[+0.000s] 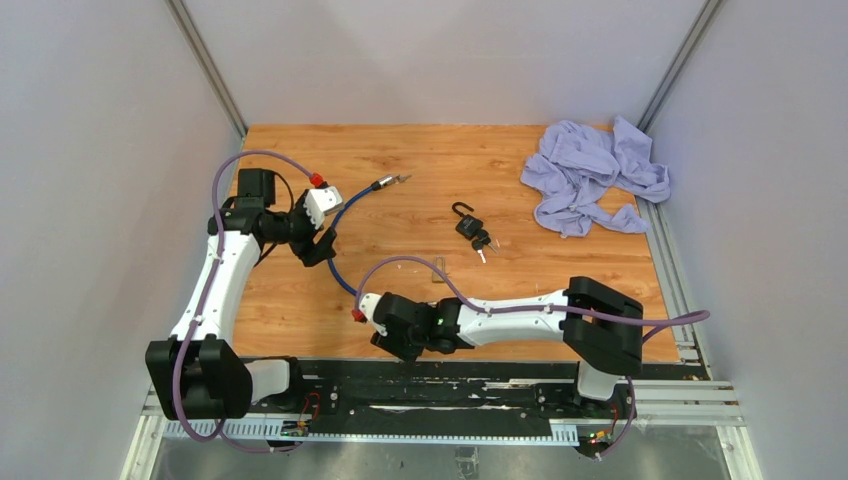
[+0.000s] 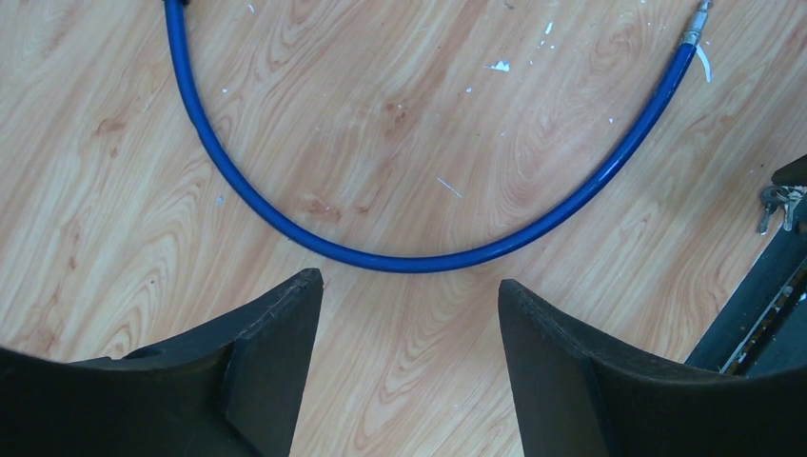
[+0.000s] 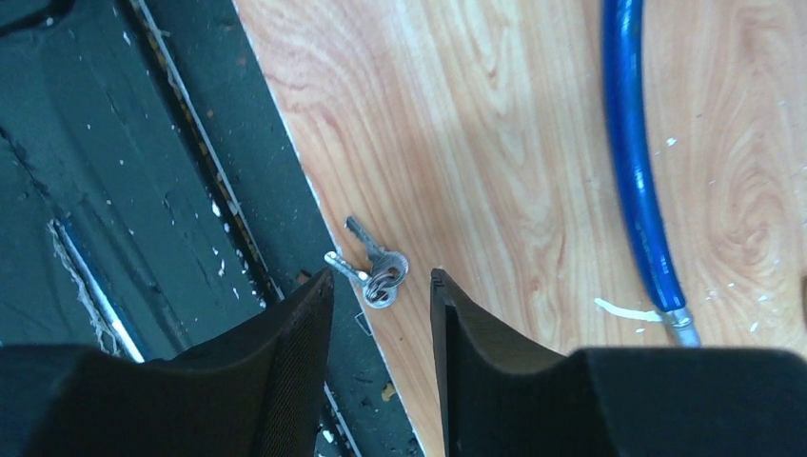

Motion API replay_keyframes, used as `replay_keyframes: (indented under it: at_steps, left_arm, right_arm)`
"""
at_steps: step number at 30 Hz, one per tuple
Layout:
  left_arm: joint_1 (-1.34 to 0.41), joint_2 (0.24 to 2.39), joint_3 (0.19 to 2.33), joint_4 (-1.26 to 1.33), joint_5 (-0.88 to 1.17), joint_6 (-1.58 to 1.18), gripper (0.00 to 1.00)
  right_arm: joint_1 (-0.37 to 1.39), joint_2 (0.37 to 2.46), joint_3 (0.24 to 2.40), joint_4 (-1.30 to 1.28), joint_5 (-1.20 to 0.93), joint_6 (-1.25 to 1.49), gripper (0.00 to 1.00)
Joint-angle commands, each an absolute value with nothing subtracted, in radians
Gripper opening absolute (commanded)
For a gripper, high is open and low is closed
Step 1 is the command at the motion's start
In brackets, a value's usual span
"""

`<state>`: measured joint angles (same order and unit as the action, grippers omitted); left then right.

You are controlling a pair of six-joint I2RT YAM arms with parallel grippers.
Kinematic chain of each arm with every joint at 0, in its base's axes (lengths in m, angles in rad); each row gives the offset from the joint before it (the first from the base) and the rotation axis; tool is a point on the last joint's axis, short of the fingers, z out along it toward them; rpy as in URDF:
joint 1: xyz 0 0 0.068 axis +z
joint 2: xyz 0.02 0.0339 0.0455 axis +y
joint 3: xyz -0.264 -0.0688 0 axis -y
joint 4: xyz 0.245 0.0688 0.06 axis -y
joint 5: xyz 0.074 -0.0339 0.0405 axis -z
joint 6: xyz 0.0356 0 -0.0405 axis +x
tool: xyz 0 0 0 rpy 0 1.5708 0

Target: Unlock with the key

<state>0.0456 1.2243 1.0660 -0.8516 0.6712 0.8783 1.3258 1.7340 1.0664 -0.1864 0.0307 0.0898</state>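
My right gripper moves down and closes on the small ring at the keys' heads next.
A small ring of silver keys (image 3: 388,268) lies at the table's front edge, right where the wood meets the black rail. My right gripper (image 3: 382,274) hovers over it, open, with its two fingertips either side of the ring and nothing gripped. In the top view the right gripper (image 1: 392,343) is low at the front edge and hides these keys. A black padlock (image 1: 466,222) lies mid-table with another key (image 1: 482,245) at its base. My left gripper (image 2: 409,286) is open over bare wood, just short of the blue cable (image 2: 400,259).
The blue cable (image 1: 340,262) curves across the left half of the table to a metal end (image 1: 390,182). A crumpled lilac cloth (image 1: 595,175) lies at the back right. A black rail (image 3: 143,190) runs below the front edge. White walls enclose the table.
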Motion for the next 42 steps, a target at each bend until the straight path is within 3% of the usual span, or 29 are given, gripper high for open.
replay_keyframes:
  at_steps: [1,26,34,42]
  left_arm:
    - [0.057,1.216,1.097,-0.841,0.702,0.87,0.72]
    - [0.057,1.205,1.089,-0.842,0.71,0.864,0.71]
    - [0.056,1.18,1.072,-0.857,0.723,0.879,0.71]
    - [0.057,1.172,1.065,-0.863,0.726,0.886,0.7]
  right_arm:
    - [1.358,1.738,1.045,-0.196,0.05,0.102,0.42]
    - [1.36,1.771,1.041,-0.232,0.109,0.12,0.31]
    - [1.334,1.782,1.049,-0.231,0.111,0.128,0.14]
    - [1.311,1.799,1.06,-0.229,0.107,0.14,0.05]
